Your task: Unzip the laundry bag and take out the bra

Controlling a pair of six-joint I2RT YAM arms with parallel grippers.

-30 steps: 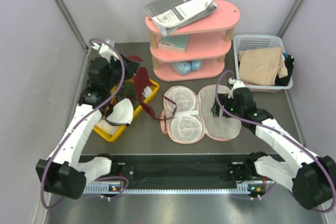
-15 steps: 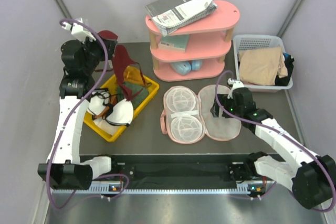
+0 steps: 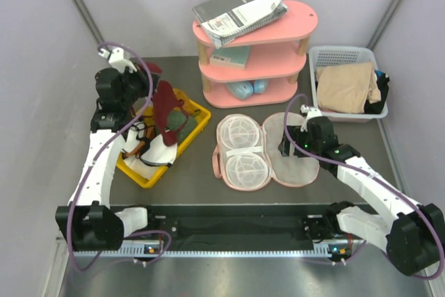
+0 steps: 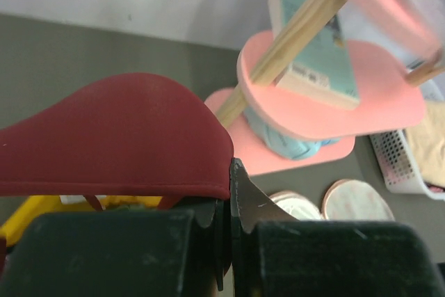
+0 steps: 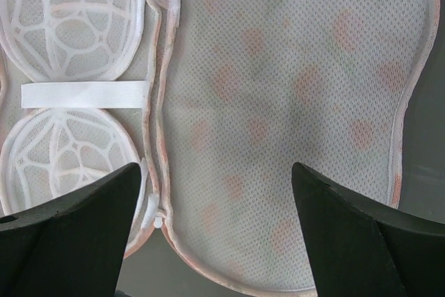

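The held end of the bra is beyond the yellow bin's far edge, so next my left gripper should move back and down over the clothes inside.
The laundry bag (image 3: pixel 245 152) lies unzipped and spread flat in two halves at the table's middle, white lattice cups showing in its left half (image 5: pixel 69 102). The dark maroon bra (image 3: pixel 166 108) hangs from my left gripper (image 3: pixel 147 78) above the yellow bin. In the left wrist view the jaws stand together and pinch the bra's edge (image 4: pixel 118 137) at my left gripper (image 4: pixel 229 175). My right gripper (image 3: pixel 288 145) hovers open over the bag's mesh right half (image 5: pixel 278 88). Nothing lies between the fingers of my right gripper (image 5: pixel 215 168).
A yellow bin (image 3: pixel 196 124) with white and dark garments stands at the left. The pink three-tier shelf (image 3: pixel 292 24) with books is behind the bag. A white lattice basket (image 3: pixel 341 53) holding beige cloth is at the back right.
My left arm moved the bra to the left, then came back a little right over the yellow bin. The right arm and the bag have not moved.
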